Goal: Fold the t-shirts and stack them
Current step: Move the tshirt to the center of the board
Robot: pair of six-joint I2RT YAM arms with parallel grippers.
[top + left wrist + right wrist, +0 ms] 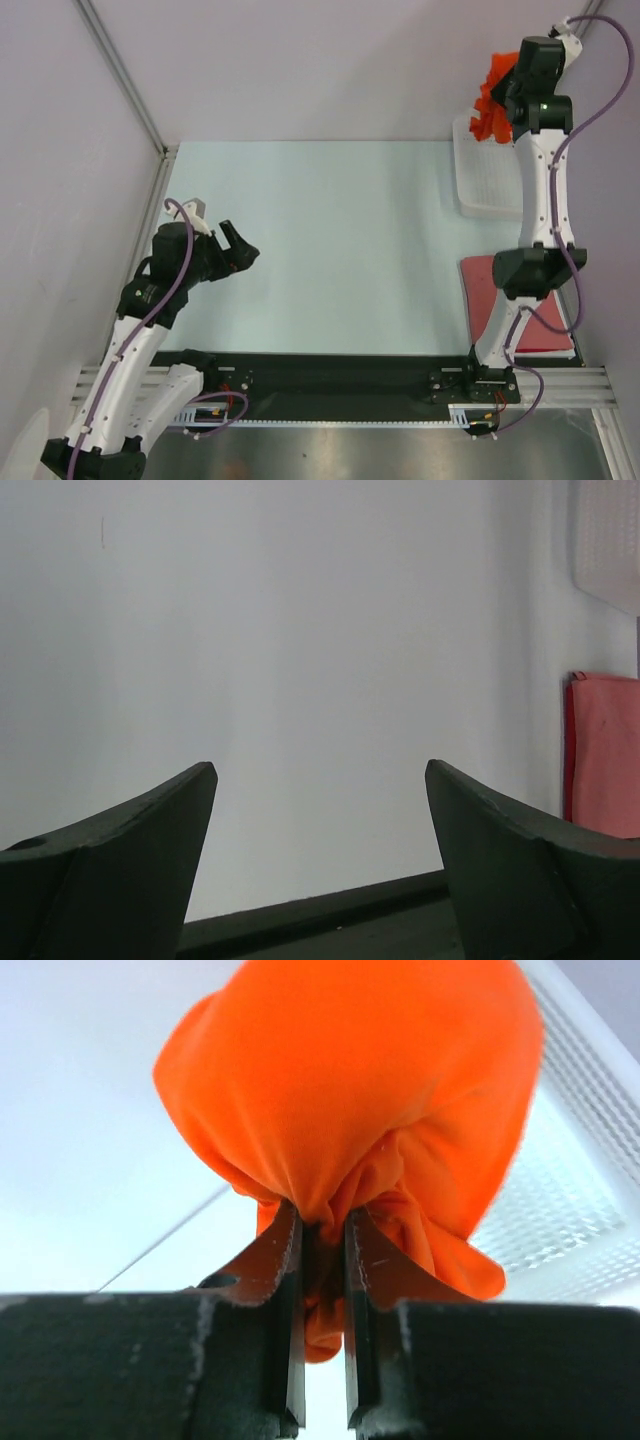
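My right gripper moves down and back over the tabletop's clear middle, to its left in the top view, next and releases the orange t-shirt (491, 100) there.
My right gripper (512, 92) is raised at the far right and shut on the bunched bright orange t-shirt (491, 100), which hangs above the white lattice basket (480, 185). In the right wrist view the orange t-shirt (350, 1100) is pinched between the fingers (285, 1260). The brick-red t-shirt (490, 300) lies folded flat at the near right, partly hidden by the right arm; it also shows in the left wrist view (605, 755). My left gripper (240, 247) is open and empty over the table's left side.
The white basket stands at the right edge beyond the brick-red shirt. A black strip (340, 375) runs along the near edge between the arm bases. A metal rail (155, 215) borders the table's left side. Walls close in left and behind.
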